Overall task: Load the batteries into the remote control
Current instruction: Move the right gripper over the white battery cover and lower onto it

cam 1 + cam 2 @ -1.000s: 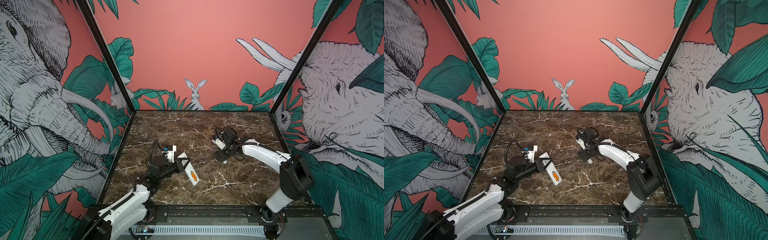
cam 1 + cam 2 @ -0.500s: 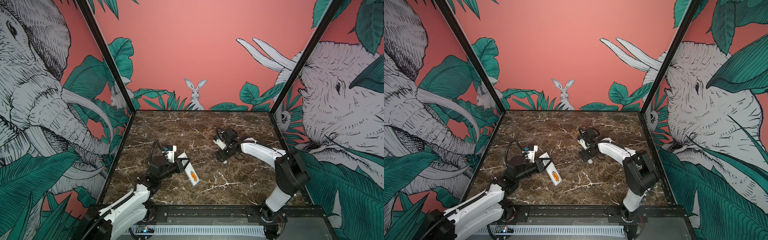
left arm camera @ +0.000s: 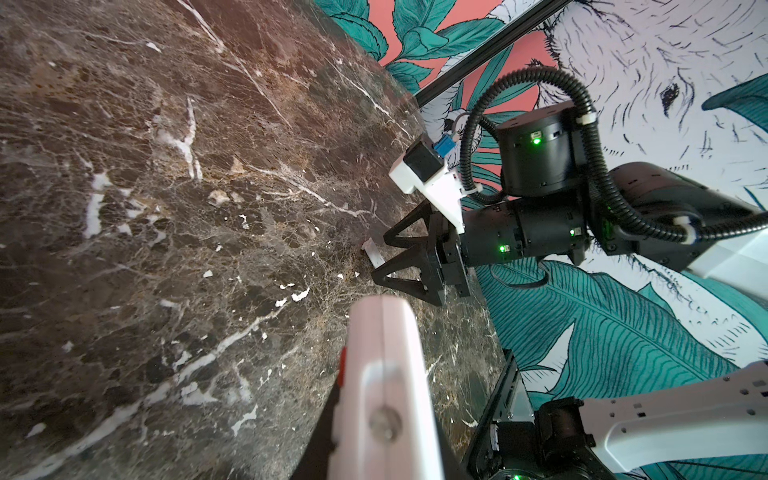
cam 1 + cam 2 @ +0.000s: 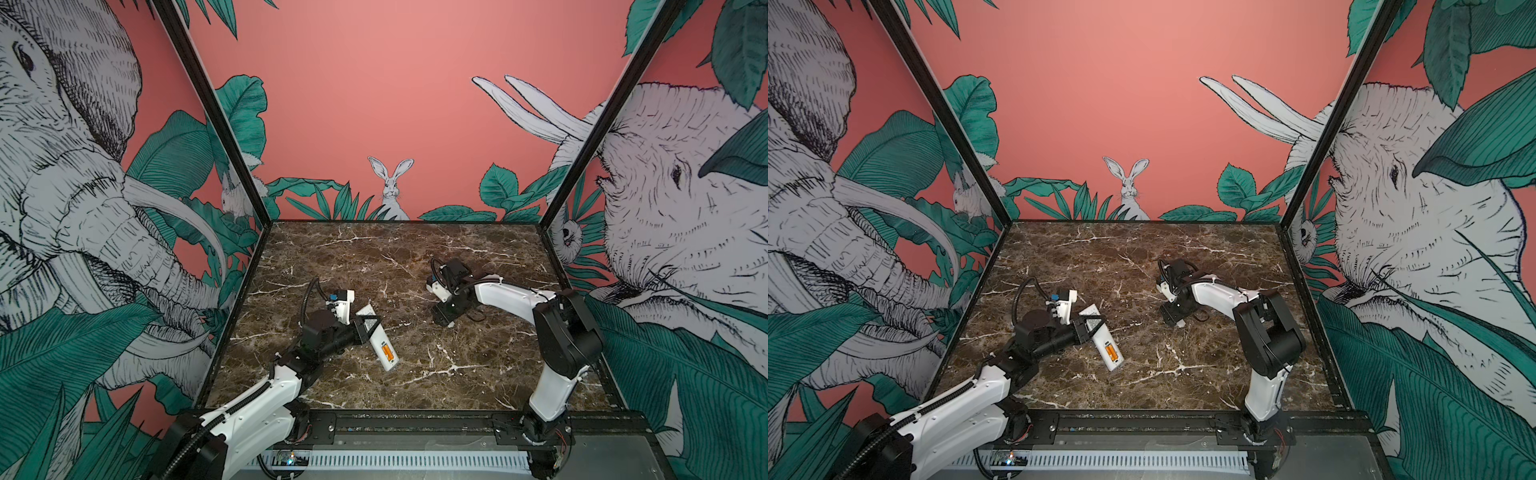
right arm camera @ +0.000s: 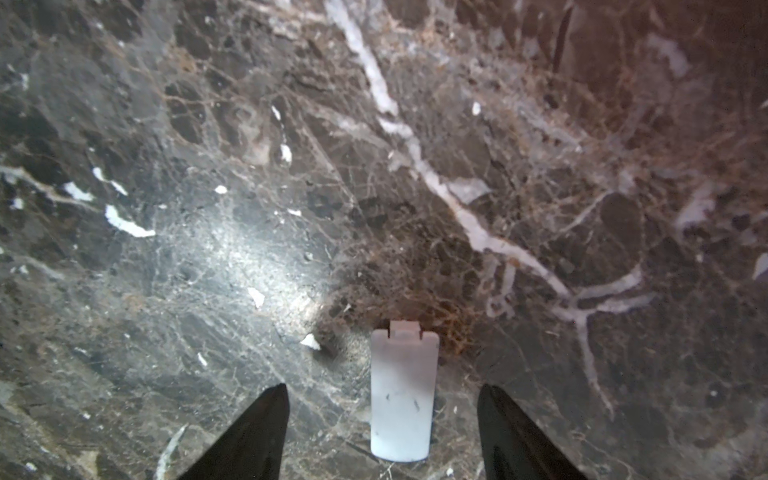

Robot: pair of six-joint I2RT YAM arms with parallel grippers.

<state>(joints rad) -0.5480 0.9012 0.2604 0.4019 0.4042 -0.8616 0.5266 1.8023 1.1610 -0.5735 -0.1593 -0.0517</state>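
Note:
The gripper's open fingers are on both sides of the battery cover, short of its tabbed end (image 5: 404,342), so I need to move my right gripper gently outward and slightly down and close it across that end of the cover.
The white remote control (image 4: 380,343) (image 4: 1105,345) lies tilted at centre-left with its back up. Orange batteries (image 4: 387,352) (image 4: 1111,352) sit in its open compartment. My left gripper (image 4: 368,326) is shut on the remote's far half. In the left wrist view the remote (image 3: 386,374) fills the near foreground, red button at its side. My right gripper (image 4: 444,318) (image 5: 383,387) hangs low over the table, open. A small white battery cover (image 5: 403,395) (image 3: 374,255) lies flat between its fingers, untouched.
The brown marble table (image 4: 415,257) is walled by printed panels on three sides, with a black rail along the front edge (image 4: 415,419). The right arm's elbow (image 4: 565,332) stands high at the right.
The right arm's elbow has shifted a little while its gripper stays low over the cover. The left arm and the remote have not moved.

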